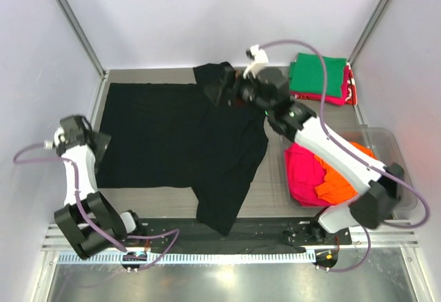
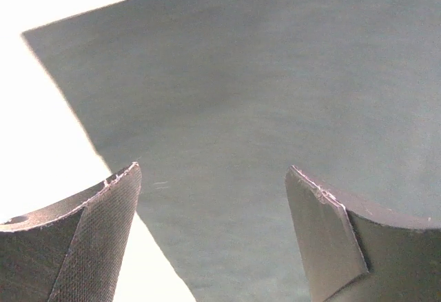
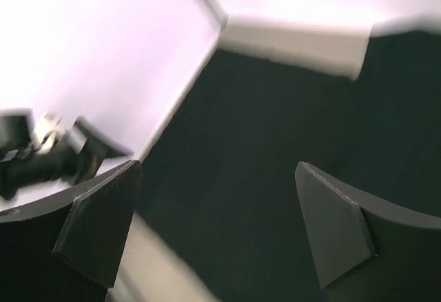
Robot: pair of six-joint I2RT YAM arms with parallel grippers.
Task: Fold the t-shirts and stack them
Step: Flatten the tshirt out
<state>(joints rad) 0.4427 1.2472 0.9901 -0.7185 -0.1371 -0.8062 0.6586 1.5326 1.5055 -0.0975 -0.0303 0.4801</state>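
My left gripper should draw back, turn wallward and lower astride the black t-shirt's near hem corner (image 1: 101,183), which lies below and back from it, bordered by bare table.
A black t-shirt (image 1: 172,136) lies spread flat on the table, one sleeve at the far side and one hanging towards the near edge. My left gripper (image 1: 98,143) is open at the shirt's left edge; in the left wrist view (image 2: 213,185) the cloth's edge (image 2: 262,95) shows between its fingers. My right gripper (image 1: 222,89) is open above the far sleeve; in the right wrist view (image 3: 217,198) the black cloth (image 3: 275,129) lies under it. A folded green t-shirt (image 1: 317,73) sits on a folded pink-red one (image 1: 348,94) at the far right.
A clear plastic bin (image 1: 394,143) at the right holds a crumpled magenta t-shirt (image 1: 305,171) and an orange one (image 1: 337,183). White walls enclose the table on three sides. The right arm reaches across above the bin.
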